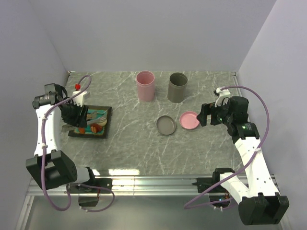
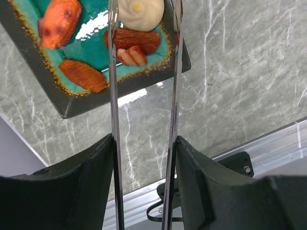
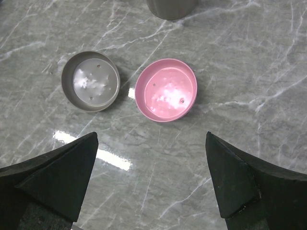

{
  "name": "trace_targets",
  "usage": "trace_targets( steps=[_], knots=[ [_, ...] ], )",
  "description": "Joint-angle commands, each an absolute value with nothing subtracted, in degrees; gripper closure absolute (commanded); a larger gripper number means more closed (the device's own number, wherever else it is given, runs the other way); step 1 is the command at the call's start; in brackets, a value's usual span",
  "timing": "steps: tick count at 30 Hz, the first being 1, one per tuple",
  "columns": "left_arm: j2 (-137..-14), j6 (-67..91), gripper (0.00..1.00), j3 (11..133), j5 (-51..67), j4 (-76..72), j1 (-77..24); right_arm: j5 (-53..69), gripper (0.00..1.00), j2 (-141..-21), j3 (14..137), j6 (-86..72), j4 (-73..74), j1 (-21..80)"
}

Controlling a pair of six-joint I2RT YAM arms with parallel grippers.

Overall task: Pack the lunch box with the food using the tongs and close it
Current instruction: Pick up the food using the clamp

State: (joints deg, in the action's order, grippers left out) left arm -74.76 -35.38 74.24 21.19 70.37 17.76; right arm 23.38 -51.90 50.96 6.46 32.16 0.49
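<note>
My left gripper moves down toward the pale bun (image 2: 141, 12) on the teal tray next and closes on the tongs, since their spread arms straddle the bun.
My left gripper (image 2: 144, 143) is open, with the tongs (image 2: 113, 96) spread between its fingers, one slim metal arm against each finger. The tong arms reach out over the teal tray (image 2: 76, 103) and leave the view at the top. The food lies on the tray: a pale bun (image 2: 141, 12), a brown piece (image 2: 136, 39) and a red slice (image 2: 133, 56) between the tong arms, and two orange pieces (image 2: 60, 21) to their left. My right gripper (image 3: 152, 143) hangs open above the table, near the pink lid (image 3: 166, 89) and grey lid (image 3: 90, 81). The lunch box shows as a pink cup (image 1: 145, 85) and a grey cup (image 1: 177, 87).
The tray (image 1: 103, 129) sits at the table's left, under the left gripper (image 1: 76, 115). Both lids lie open side up mid-table, to the left of the right gripper (image 1: 204, 115). White walls close in the back and sides. A metal rail (image 1: 153, 182) runs along the near edge.
</note>
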Motion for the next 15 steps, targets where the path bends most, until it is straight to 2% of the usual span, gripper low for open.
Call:
trace_targets(
  steps=[1,15],
  knots=[
    [-76.37,-36.83,0.44,75.23,21.62,69.61,17.93,23.55,0.0,-51.94,52.21,6.5,31.82,0.35],
    [-79.89,-35.77,0.43,72.07,19.25,63.9,17.84,23.38,0.0,-51.86,52.03,6.59,31.73,0.35]
  ],
)
